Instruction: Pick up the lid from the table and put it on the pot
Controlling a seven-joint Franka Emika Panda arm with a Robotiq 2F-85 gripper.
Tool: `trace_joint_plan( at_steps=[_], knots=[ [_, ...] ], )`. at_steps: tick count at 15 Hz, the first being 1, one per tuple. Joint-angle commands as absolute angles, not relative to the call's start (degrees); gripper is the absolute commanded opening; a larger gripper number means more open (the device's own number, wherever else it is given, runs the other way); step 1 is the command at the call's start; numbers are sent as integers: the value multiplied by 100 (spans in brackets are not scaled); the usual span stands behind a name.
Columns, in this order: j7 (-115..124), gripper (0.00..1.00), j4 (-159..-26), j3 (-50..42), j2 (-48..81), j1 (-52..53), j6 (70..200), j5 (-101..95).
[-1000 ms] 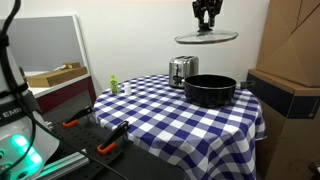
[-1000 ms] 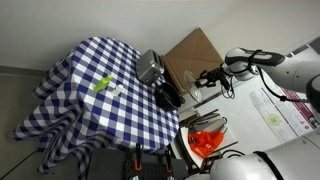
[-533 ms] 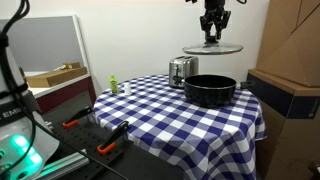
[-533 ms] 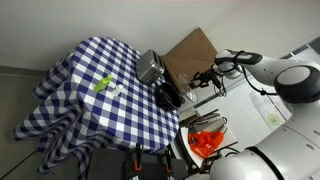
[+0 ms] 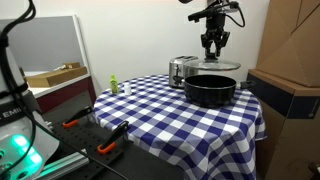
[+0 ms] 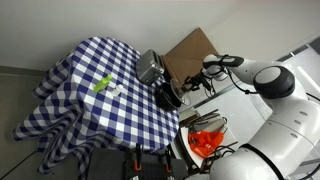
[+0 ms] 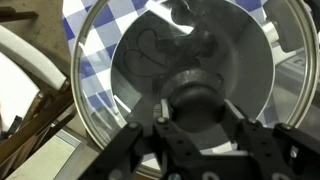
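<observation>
The glass lid still hangs above the black pot's open rim [image 5: 210, 81]. Next, my gripper moves down until the lid rests on it and releases the knob.
My gripper [image 5: 211, 50] is shut on the black knob of the clear glass lid [image 5: 216, 65] and holds it level a little above the wide black pot [image 5: 210, 90]. The pot stands on the table with the blue-and-white checkered cloth [image 5: 160, 110]. In the wrist view my gripper [image 7: 196, 100] clamps the knob, and the lid's metal rim [image 7: 100, 130] rings the dark inside of the pot [image 7: 150, 55] below. In an exterior view the gripper [image 6: 192, 84] hangs over the pot [image 6: 168, 96], with the clear lid plainly in sight.
A shiny silver toaster [image 5: 182, 70] stands behind the pot. A small green-topped bottle [image 5: 114, 86] sits at the cloth's far edge. A large cardboard box [image 5: 292, 55] stands beside the table. A dark workbench with orange-handled tools [image 5: 85, 135] lies in front.
My gripper has come down with the lid, from high above the table to just over the pot, and has shifted slightly sideways over it.
</observation>
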State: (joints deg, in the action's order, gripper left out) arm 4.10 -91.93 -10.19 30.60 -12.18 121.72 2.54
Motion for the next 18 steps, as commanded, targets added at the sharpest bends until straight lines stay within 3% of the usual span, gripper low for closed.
trace_joint_plan(
  at_steps=[1, 18],
  knots=[
    [250, 25, -8868, -963, 3285, -1330, 11878, 247],
    [318, 25, -8408, -922, 3923, -1264, 11825, 162]
  ],
)
